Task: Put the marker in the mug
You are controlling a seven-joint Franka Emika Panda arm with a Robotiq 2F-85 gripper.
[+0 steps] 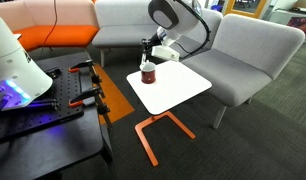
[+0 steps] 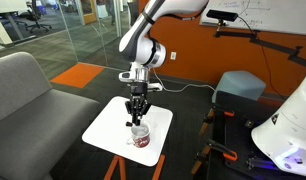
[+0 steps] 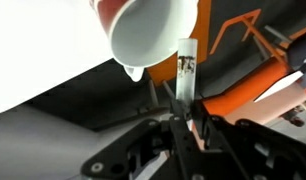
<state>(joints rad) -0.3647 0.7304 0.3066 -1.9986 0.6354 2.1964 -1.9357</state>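
Note:
The gripper next shifts left in the wrist view to the mug's white inside below, lowers and releases the marker [image 3: 185, 72], as it overlaps the mug's rim.
The dark red mug [image 1: 148, 74] with a pale inside stands on the small white table [image 1: 183, 88] near its far corner. It shows in both exterior views [image 2: 140, 137]. My gripper [image 2: 138, 114] hangs just above the mug's mouth, pointing down. In the wrist view the gripper [image 3: 183, 125] is shut on the marker [image 3: 185, 72], a thin pale stick with dark print. The marker's free end reaches the rim of the mug [image 3: 153, 30], at the side of its white inside. In the first exterior view the marker shows as a small pale stick reaching down to the mug's mouth.
A grey sofa [image 1: 248, 55] stands beside and behind the table. The table rests on an orange metal frame [image 1: 153, 130]. A black bench with clamps [image 1: 53, 110] and a white device [image 2: 288, 125] lie close to the table's other side.

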